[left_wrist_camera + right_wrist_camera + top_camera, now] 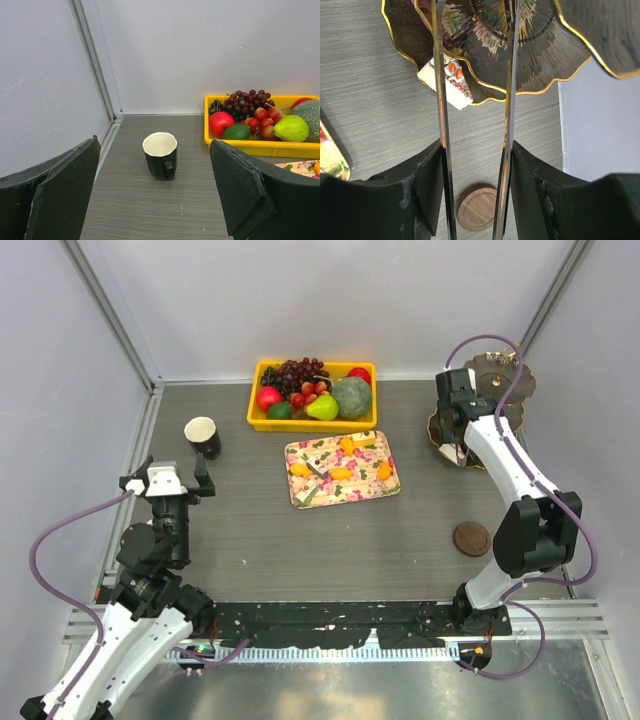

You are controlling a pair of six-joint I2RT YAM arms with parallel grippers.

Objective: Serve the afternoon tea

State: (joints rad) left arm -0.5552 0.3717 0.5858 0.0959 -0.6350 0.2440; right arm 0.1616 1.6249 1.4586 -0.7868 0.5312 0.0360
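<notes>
I will next swing the open tongs in my right gripper across and down around the floral tray's dark cake piece, which is to its left in the top view.
A black cup (203,436) (160,156) with a pale inside stands upright at the far left. My left gripper (172,472) (155,185) is open well above and short of it, and the cup sits apart between the lines of the two fingers. My right gripper (455,405) (476,150) is shut on metal tongs (441,100), whose two arms stand spread. The arms reach over the dark gold-rimmed stand (505,375) (530,55). A white cake piece (451,82) with red bits lies on a lower tier beside the left tong arm. Orange pastries (345,445) lie on the floral tray (365,462).
A yellow bin (310,425) of fruit stands at the back centre, also showing in the left wrist view as the yellow bin (250,146). A round wooden coaster (470,537) (477,207) lies on the table near the right arm. Walls close in the left, back and right sides.
</notes>
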